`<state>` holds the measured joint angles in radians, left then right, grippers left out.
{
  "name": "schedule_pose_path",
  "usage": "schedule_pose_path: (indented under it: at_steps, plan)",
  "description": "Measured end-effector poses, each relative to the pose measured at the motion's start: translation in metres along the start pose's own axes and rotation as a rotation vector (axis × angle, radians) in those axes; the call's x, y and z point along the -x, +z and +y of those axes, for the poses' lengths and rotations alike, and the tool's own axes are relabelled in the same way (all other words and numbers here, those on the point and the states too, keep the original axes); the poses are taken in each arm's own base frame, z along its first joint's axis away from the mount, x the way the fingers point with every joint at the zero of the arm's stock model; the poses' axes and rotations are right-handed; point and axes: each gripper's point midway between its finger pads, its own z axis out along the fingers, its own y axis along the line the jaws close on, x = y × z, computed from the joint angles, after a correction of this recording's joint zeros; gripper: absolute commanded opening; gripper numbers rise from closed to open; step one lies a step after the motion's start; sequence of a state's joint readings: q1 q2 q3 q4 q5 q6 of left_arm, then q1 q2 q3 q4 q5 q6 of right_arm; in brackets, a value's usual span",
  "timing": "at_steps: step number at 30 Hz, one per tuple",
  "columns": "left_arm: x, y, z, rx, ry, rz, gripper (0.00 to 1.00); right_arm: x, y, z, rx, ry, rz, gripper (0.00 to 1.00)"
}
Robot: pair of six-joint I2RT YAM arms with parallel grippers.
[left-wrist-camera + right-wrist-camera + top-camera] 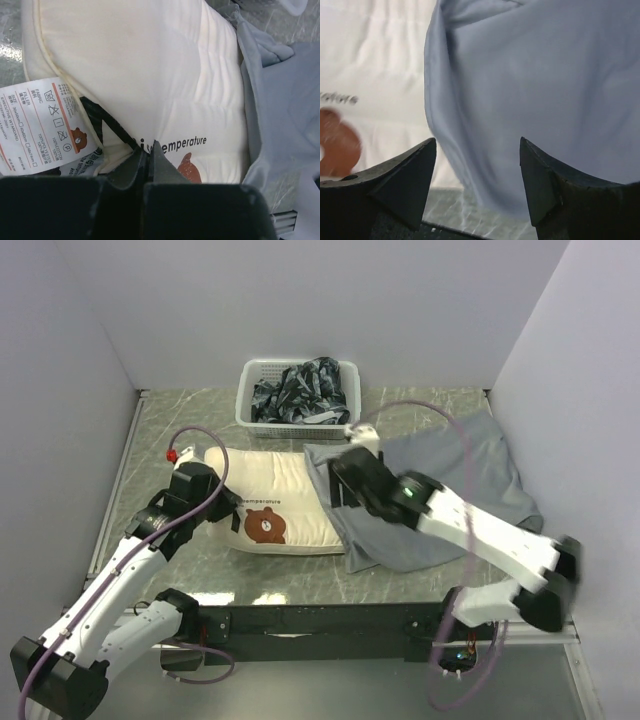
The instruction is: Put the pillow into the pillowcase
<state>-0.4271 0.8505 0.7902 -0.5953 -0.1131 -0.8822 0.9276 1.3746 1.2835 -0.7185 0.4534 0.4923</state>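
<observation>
The right gripper moves back and down onto the near corner of the pillowcase hem (352, 563) (491, 204) next, since that corner lies below it and nearer my base.
The cream pillow (270, 485) lies left of centre, its brown bear face (265, 526) at the near end. The grey pillowcase (460, 475) lies to its right, with its left edge lapping over the pillow's right end. My left gripper (235, 520) is at the pillow's near-left corner. In the left wrist view it (150, 147) is shut on the pillow's edge (150, 65) by the printed text. My right gripper (340, 502) is over the pillowcase's left edge. In the right wrist view it (477, 145) is open, its jaws above the spread-out grey fabric (530, 75).
A white basket (244, 405) with dark patterned cloth (300, 390) stands at the back, just beyond the pillow. White walls close in the left, back and right. The pillow's white care label (35, 125) sticks out by my left gripper.
</observation>
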Motion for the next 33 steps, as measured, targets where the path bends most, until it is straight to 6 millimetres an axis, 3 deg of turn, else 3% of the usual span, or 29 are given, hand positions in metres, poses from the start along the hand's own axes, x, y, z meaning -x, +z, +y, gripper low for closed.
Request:
schedule_pose_path:
  at_steps: [2, 5, 11, 14, 18, 21, 23, 24, 26, 29, 33]
  plan:
    - [0.002, 0.001, 0.001, 0.01, -0.021, -0.012, 0.01, -0.011, -0.029, -0.002, 0.056, 0.059, -0.058, 0.7]
    - [0.003, 0.001, 0.001, 0.015, -0.031, -0.018, 0.01, -0.059, -0.046, 0.008, 0.143, 0.086, -0.038, 0.65]
    - [0.002, 0.003, 0.003, 0.024, -0.031, -0.015, 0.01, -0.17, -0.023, 0.014, 0.123, 0.037, 0.161, 0.64]
    - [0.003, 0.003, 0.003, 0.028, -0.031, -0.018, 0.01, -0.195, -0.011, 0.015, 0.066, 0.018, 0.216, 0.7]
    - [0.003, 0.003, 0.004, 0.03, -0.027, -0.02, 0.01, -0.207, 0.004, 0.013, -0.008, 0.022, 0.224, 0.75]
    - [0.003, 0.003, 0.006, 0.037, -0.023, -0.019, 0.01, -0.213, 0.016, 0.005, -0.085, 0.017, 0.21, 0.71]
    - [0.003, 0.003, 0.007, 0.043, -0.02, -0.019, 0.01, -0.217, 0.023, 0.0, -0.129, 0.002, 0.204, 0.52]
    - [0.002, 0.002, 0.007, 0.044, -0.018, -0.018, 0.01, -0.217, 0.025, -0.001, -0.144, -0.007, 0.199, 0.27]
    - [0.003, 0.002, 0.007, 0.042, -0.018, -0.02, 0.01, -0.215, 0.029, 0.001, -0.16, -0.03, 0.191, 0.03]
    - [0.003, 0.003, 0.007, 0.04, -0.018, -0.021, 0.01, -0.197, 0.026, 0.025, -0.132, -0.056, 0.163, 0.0]
    - [0.005, 0.003, 0.005, 0.034, -0.011, -0.027, 0.01, -0.158, -0.003, 0.084, 0.011, -0.096, 0.094, 0.0]
